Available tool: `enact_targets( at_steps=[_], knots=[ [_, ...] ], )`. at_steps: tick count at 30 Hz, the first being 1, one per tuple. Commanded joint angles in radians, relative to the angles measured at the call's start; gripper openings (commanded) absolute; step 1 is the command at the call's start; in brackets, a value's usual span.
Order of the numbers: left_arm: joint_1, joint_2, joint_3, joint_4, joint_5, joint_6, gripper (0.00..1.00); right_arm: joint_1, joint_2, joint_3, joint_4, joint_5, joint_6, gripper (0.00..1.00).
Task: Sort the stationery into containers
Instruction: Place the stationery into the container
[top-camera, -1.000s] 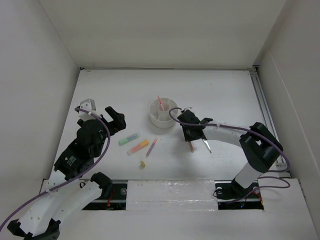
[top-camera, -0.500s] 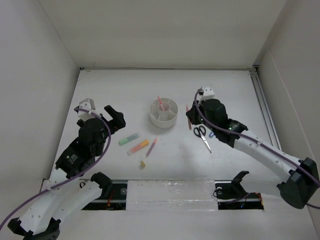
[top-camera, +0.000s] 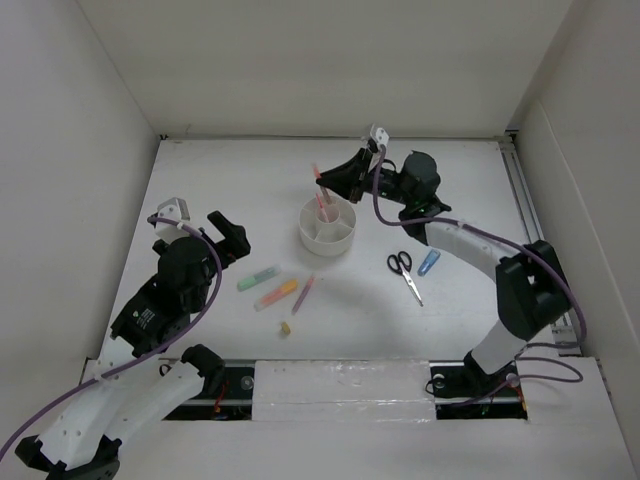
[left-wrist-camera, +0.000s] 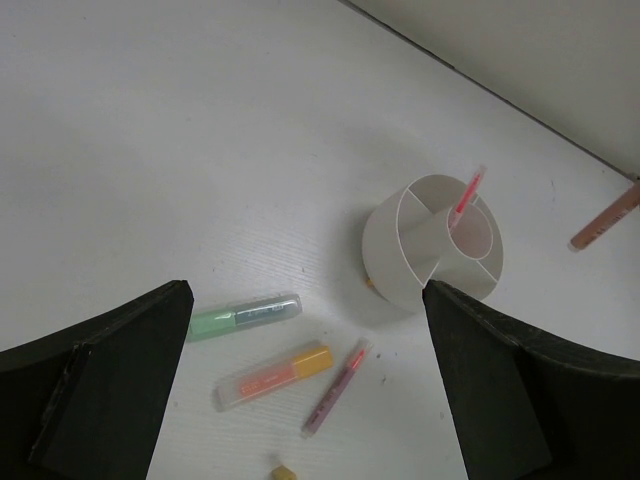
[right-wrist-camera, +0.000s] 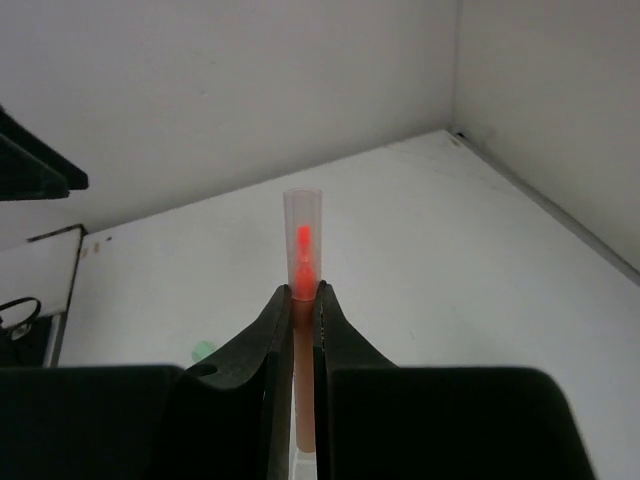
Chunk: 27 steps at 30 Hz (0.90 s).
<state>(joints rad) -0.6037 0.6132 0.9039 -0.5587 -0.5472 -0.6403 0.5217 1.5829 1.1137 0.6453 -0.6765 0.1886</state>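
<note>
I will next carry the orange-red pen with my right gripper to the round white organizer and down into its inner cup (top-camera: 329, 213), where the pink-red pen already stands.
The round white organizer (top-camera: 328, 238) stands mid-table with one pink-red pen (top-camera: 322, 207) upright in it; it also shows in the left wrist view (left-wrist-camera: 400, 262). My right gripper (top-camera: 338, 182) is shut on an orange-red pen (right-wrist-camera: 303, 240) and holds it in the air just behind the organizer's far rim (top-camera: 317, 173). My left gripper (top-camera: 200, 228) is open and empty, above the table left of the green highlighter (top-camera: 258, 277), orange highlighter (top-camera: 277, 294), pink pen (top-camera: 304, 293) and yellowish eraser bit (top-camera: 286, 328).
Black-handled scissors (top-camera: 403, 270) and a blue highlighter (top-camera: 429, 262) lie right of the organizer. White walls close in the table on the left, back and right, with a rail (top-camera: 528, 215) along the right edge.
My right gripper has lifted the orange-red pen from beside the scissors and swung it back and left, to just behind the organizer. The left arm has hardly moved.
</note>
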Motion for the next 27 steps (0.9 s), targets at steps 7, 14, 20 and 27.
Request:
enact_targets(
  at_steps=[7, 14, 20, 27],
  knots=[
    [0.004, 0.002, 0.027, 0.022, -0.01, 0.014, 0.99, -0.017, 0.187, 0.104, 0.376, -0.259, 0.108, 0.0],
    [0.004, -0.024, 0.009, 0.052, 0.036, 0.037, 0.99, -0.038, 0.261, 0.175, 0.265, -0.305, 0.023, 0.0],
    [0.004, -0.033, 0.009, 0.062, 0.047, 0.047, 0.99, -0.077, 0.328, 0.195, 0.25, -0.324, -0.015, 0.0],
    [0.004, -0.024, 0.009, 0.062, 0.047, 0.056, 0.99, -0.077, 0.393, 0.186, 0.29, -0.334, -0.006, 0.0]
  ],
)
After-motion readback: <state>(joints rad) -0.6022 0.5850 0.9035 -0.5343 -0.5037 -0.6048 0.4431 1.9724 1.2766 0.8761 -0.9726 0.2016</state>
